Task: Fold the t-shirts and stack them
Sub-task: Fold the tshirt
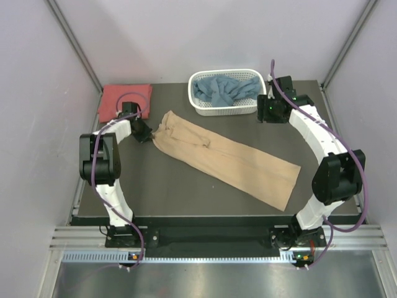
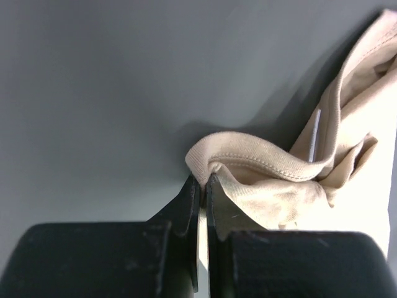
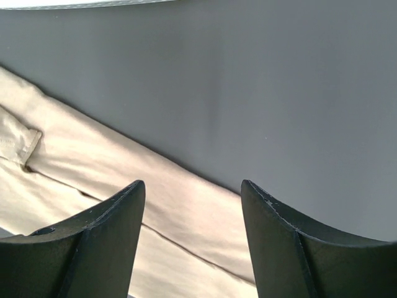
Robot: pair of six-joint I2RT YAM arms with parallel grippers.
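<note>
The tan t-shirt lies slanted across the table, so the left gripper should pull its bunched collar outward to beside the coral-red t-shirt and then open there.
The tan t-shirt [image 1: 229,158] lies folded into a long strip, running diagonally from back left to front right on the dark table. My left gripper [image 1: 147,134] is shut on the bunched collar at its back-left end; in the left wrist view the jaws [image 2: 203,181] pinch the tan cloth [image 2: 279,186]. The coral-red t-shirt [image 1: 125,99] lies folded at the back left corner. The dusty blue t-shirt [image 1: 222,90] is crumpled in the basket. My right gripper [image 1: 267,110] hangs open and empty beside the basket; its wrist view [image 3: 192,189] shows the tan cloth [image 3: 93,167] below.
The white lattice basket [image 1: 205,108] stands at the back middle of the table. Grey enclosure walls close in the left, right and back sides. The table's front edge [image 1: 217,218] runs just ahead of the arm bases.
</note>
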